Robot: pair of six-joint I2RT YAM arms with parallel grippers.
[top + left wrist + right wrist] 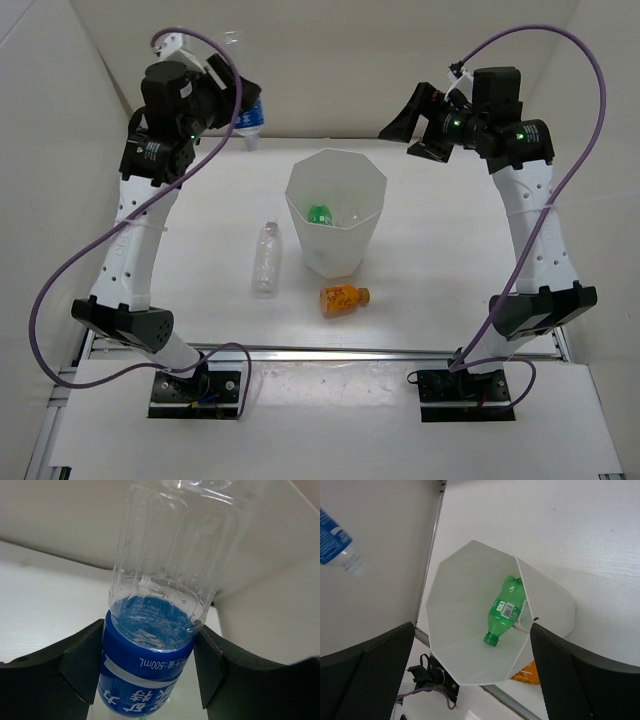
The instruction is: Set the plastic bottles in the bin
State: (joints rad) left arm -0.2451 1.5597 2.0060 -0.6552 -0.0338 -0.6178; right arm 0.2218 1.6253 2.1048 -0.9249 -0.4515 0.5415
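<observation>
My left gripper carries the clear bottle to the right in the top view next, over the bin's opening [338, 188], then releases it. The bottle still hangs outside the bin's rim.
My left gripper [243, 112] is raised at the far left and shut on a clear bottle with a blue-and-white label [253, 118]. In the left wrist view both fingers [80, 665] press on the label of that bottle [150, 655]. The white bin [336, 175] stands mid-table with a green bottle [320, 212] lying inside. My right gripper [412, 138] hangs open above and to the right of the bin. Its wrist view looks down into the bin [465, 630] at the green bottle [506, 611], with something clear [522, 621] next to it. A plain clear bottle [266, 257] and an orange bottle [344, 298] lie on the table.
White walls close in the table at the back and on both sides. A metal rail [330, 352] runs along the near edge, in front of the arm bases. Purple cables [60, 290] loop beside each arm.
</observation>
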